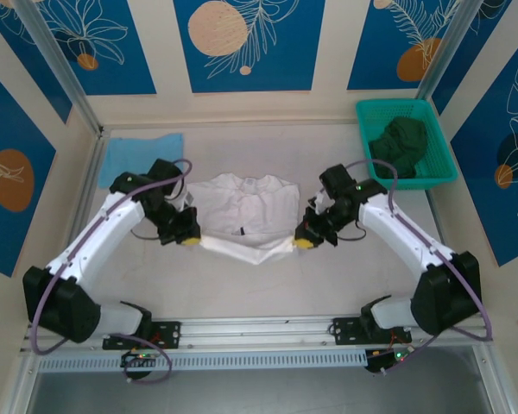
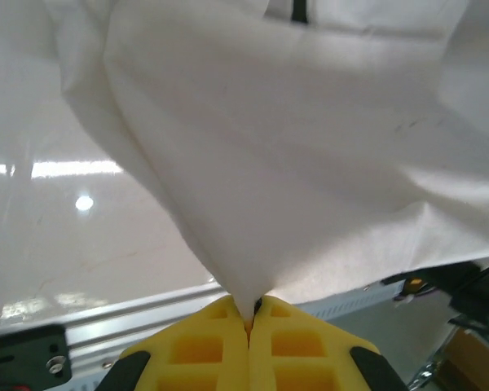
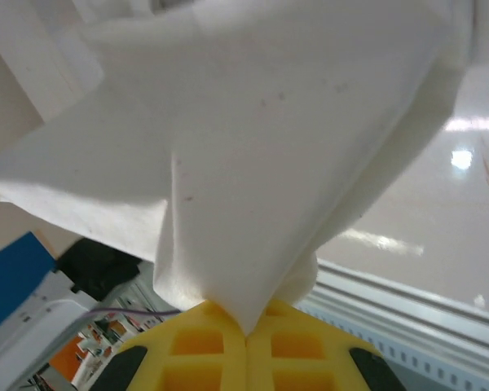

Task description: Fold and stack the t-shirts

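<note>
The shirt's far edge [image 1: 282, 182] lies outward of my right gripper, so I should next move the shirt's pinched edge outward and release it there.
A large white t-shirt [image 1: 246, 207] with a small black print lies in the middle of the table, its near edge lifted between both arms. My left gripper [image 1: 188, 239] is shut on the shirt's near-left edge, the cloth [image 2: 310, 147] rising in a cone from the yellow fingertips [image 2: 204, 342]. My right gripper [image 1: 303, 242] is shut on the near-right edge, with white cloth [image 3: 269, 147] pinched between its yellow fingertips [image 3: 301, 346]. A light-blue t-shirt [image 1: 141, 155] lies folded flat at the table's far left corner.
A green basket [image 1: 444, 148] at the far right holds a dark green garment [image 1: 400, 147]. An aluminium rail [image 1: 259, 326] runs along the table's near edge. Frame posts stand at both back corners.
</note>
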Action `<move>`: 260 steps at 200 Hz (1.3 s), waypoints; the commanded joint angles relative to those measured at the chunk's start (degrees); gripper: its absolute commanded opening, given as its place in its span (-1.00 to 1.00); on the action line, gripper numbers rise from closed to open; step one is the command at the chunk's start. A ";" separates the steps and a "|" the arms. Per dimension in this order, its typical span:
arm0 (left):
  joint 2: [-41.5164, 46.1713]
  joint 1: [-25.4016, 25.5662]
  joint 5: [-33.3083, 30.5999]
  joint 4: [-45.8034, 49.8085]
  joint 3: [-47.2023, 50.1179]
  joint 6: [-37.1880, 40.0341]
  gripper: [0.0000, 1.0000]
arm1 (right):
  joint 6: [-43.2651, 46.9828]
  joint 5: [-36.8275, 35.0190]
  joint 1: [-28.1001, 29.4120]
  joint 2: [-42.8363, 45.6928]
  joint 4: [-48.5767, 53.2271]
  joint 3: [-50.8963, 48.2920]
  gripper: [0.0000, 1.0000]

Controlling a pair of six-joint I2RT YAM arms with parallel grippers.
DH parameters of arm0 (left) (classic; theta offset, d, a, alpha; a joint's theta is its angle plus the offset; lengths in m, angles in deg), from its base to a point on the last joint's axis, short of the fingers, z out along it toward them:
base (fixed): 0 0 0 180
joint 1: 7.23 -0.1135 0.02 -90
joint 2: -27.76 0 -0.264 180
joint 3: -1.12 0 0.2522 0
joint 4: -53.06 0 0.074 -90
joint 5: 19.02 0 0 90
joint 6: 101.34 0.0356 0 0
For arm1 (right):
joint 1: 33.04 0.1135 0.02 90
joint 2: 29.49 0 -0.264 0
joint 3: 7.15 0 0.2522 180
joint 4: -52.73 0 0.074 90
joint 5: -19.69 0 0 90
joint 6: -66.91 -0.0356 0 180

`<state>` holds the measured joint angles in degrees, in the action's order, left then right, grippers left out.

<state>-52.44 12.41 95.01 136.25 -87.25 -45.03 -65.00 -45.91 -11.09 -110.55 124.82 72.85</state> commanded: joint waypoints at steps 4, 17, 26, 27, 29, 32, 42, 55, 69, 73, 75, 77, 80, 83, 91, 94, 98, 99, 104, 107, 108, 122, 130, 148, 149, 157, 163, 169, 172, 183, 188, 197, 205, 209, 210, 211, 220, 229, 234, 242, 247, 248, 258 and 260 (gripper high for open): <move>-7.05 -4.13 1.81 -0.52 -6.25 -3.36 -1.00 | -0.16 2.02 -2.34 -9.16 3.09 9.47 -1.00; -11.33 -5.81 3.74 -2.62 -9.67 -4.02 -1.00 | -1.26 1.16 -3.92 -14.65 4.54 15.92 -1.00; -14.59 -6.54 3.38 -2.97 -12.86 -4.54 -1.00 | -2.47 1.28 -5.14 -18.38 4.86 19.77 -1.00; -14.96 -6.63 3.38 -2.98 -13.29 -4.49 -1.00 | -2.60 1.40 -5.24 -18.81 4.91 20.18 -1.00; -15.83 -6.83 3.41 -2.92 -14.27 -4.59 -1.00 | -2.75 1.69 -5.45 -19.71 5.01 21.04 -1.00; -17.07 -7.03 3.45 -2.74 -15.58 -4.47 -1.00 | -2.93 2.11 -5.81 -21.08 5.25 22.40 -1.00; -21.89 -8.04 2.68 -1.76 -20.67 -4.54 -1.00 | -3.77 2.75 -6.69 -25.85 6.60 27.19 -1.00; -28.14 -9.43 2.39 -0.56 -26.88 -4.91 -1.00 | -4.98 3.80 -7.24 -31.85 6.58 32.62 -1.00; -34.00 -10.31 2.22 -1.32 -32.42 -5.80 -1.00 | -6.60 3.76 -8.18 -38.77 8.36 39.57 -1.00; -35.84 -10.61 1.65 -0.98 -34.45 -6.04 -1.00 | -7.36 3.65 -8.51 -40.17 8.46 41.53 -1.00; -36.79 -10.77 1.22 -0.86 -35.63 -6.19 -1.00 | -7.72 3.64 -8.73 -41.29 8.38 42.40 -1.00; -37.55 -10.83 0.85 -0.69 -36.78 -6.34 -1.00 | -8.14 3.64 -8.83 -42.01 8.27 43.21 -1.00; -38.89 -11.03 0.23 -0.62 -38.11 -6.63 -1.00 | -8.80 3.63 -9.14 -43.47 8.15 44.45 -1.00; -40.27 -11.22 -0.28 -0.73 -39.59 -6.98 -1.00 | -9.52 3.57 -9.49 -44.75 8.12 45.74 -1.00; -44.08 -11.93 -1.24 -0.60 -43.47 -8.10 -1.00 | -11.30 3.54 -10.11 -48.42 8.09 49.44 -1.00; -45.47 -12.28 -1.45 -0.16 -45.04 -8.79 -1.00 | -12.09 3.73 -10.28 -49.79 7.93 50.93 -0.96; -47.37 -12.63 -1.80 0.14 -46.93 -9.85 -1.00 | -12.72 4.11 -10.55 -51.76 7.73 52.98 -0.88; -47.92 -12.71 -1.84 0.12 -47.33 -10.09 -1.00 | -12.87 4.18 -10.58 -52.28 7.71 53.62 -0.85; -50.02 -13.15 -2.01 -0.18 -49.47 -11.21 -0.96 | -13.68 4.46 -10.89 -54.91 7.92 56.67 -0.76; -51.29 -13.43 -2.02 -0.54 -50.70 -11.75 -0.87 | -14.22 4.45 -11.08 -56.40 8.27 58.56 -0.70; -51.77 -13.55 -2.00 -0.62 -51.02 -11.97 -0.85 | -14.46 4.44 -11.16 -56.76 8.42 59.22 -0.68; -56.35 -14.79 -2.15 -1.36 -56.81 -14.75 -0.77 | -17.40 5.85 -12.49 -64.05 10.52 68.10 -0.34; -58.07 -15.46 -2.46 -1.48 -60.48 -15.70 -0.57 | -18.39 5.69 -13.13 -66.93 12.18 73.62 -0.18; -59.41 -15.95 -5.15 0.78 -68.56 -16.05 -0.12 | -18.81 5.09 -14.13 -68.57 14.06 81.31 -0.01; -59.35 -15.95 -5.32 0.96 -68.82 -16.05 -0.08 | -18.73 4.89 -14.17 -68.46 14.12 81.41 0.00; -58.40 -15.95 -6.63 2.00 -69.87 -15.71 0.75 | -17.70 2.98 -14.39 -66.72 14.87 81.82 0.05; -57.17 -15.87 -7.18 2.11 -69.29 -15.18 0.98 | -16.73 1.37 -14.48 -64.47 14.57 80.28 0.06; -55.60 -15.50 -7.56 1.99 -67.94 -14.25 0.86 | -15.71 0.40 -14.40 -61.66 13.38 77.26 0.06; -54.63 -15.28 -7.74 1.62 -66.88 -13.77 0.75 | -15.25 0.36 -14.25 -60.09 12.40 75.25 0.05; -50.38 -13.93 -8.52 -0.50 -61.60 -12.18 0.61 | -13.33 1.18 -13.27 -53.85 7.60 66.33 -0.02; -48.49 -13.06 -8.58 -1.86 -58.62 -11.81 0.63 | -12.63 1.35 -12.71 -50.90 5.94 62.26 -0.03; -45.45 -11.34 -7.81 -4.16 -53.51 -11.28 0.64 | -11.45 1.33 -11.31 -46.50 3.24 55.43 -0.06; -43.17 -9.42 -7.24 -5.67 -49.81 -10.10 0.58 | -10.81 1.23 -10.02 -43.24 1.28 50.15 -0.11; -42.45 -8.44 -7.12 -5.94 -48.27 -9.48 0.52 | -10.75 1.47 -9.22 -41.76 0.18 47.68 -0.14; -42.29 -8.24 -7.05 -5.95 -47.96 -9.30 0.50 | -10.70 1.50 -9.08 -41.39 -0.11 47.06 -0.15; -42.13 -7.92 -7.02 -6.01 -47.63 -9.11 0.47 | -10.67 1.51 -8.84 -41.08 -0.43 46.48 -0.15; -40.87 -5.57 -6.04 -7.04 -44.21 -7.37 0.24 | -10.55 2.49 -7.02 -38.96 -2.98 41.63 -0.21; -40.24 -3.57 -4.74 -7.74 -41.26 -5.77 0.04 | -10.52 3.81 -5.38 -37.98 -4.47 38.59 -0.27; -40.16 -2.64 -4.06 -8.05 -39.76 -5.03 -0.06 | -10.54 4.26 -4.55 -37.87 -5.11 37.04 -0.30; -39.95 -1.22 -2.96 -9.29 -36.92 -4.00 -0.18 | -10.71 4.48 -3.18 -38.00 -6.26 35.00 -0.33; -39.86 -0.53 -2.81 -9.84 -35.36 -3.59 -0.19 | -10.92 4.43 -2.42 -38.35 -6.79 33.88 -0.33; -39.86 -0.37 -2.88 -9.92 -35.00 -3.54 -0.19 | -10.96 4.47 -2.26 -38.41 -6.89 33.65 -0.33; -39.85 0.58 -3.74 -10.79 -31.75 -3.14 -0.19 | -11.10 5.54 -0.80 -39.70 -8.11 32.02 -0.34; -39.79 0.71 -3.95 -11.15 -30.86 -2.98 -0.19 | -10.96 5.89 -0.54 -40.12 -8.15 31.83 -0.35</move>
<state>-91.28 11.25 90.22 127.03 -125.65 -51.65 -76.63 -43.09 -13.91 -146.41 120.51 110.03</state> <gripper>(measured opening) 0.409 0.335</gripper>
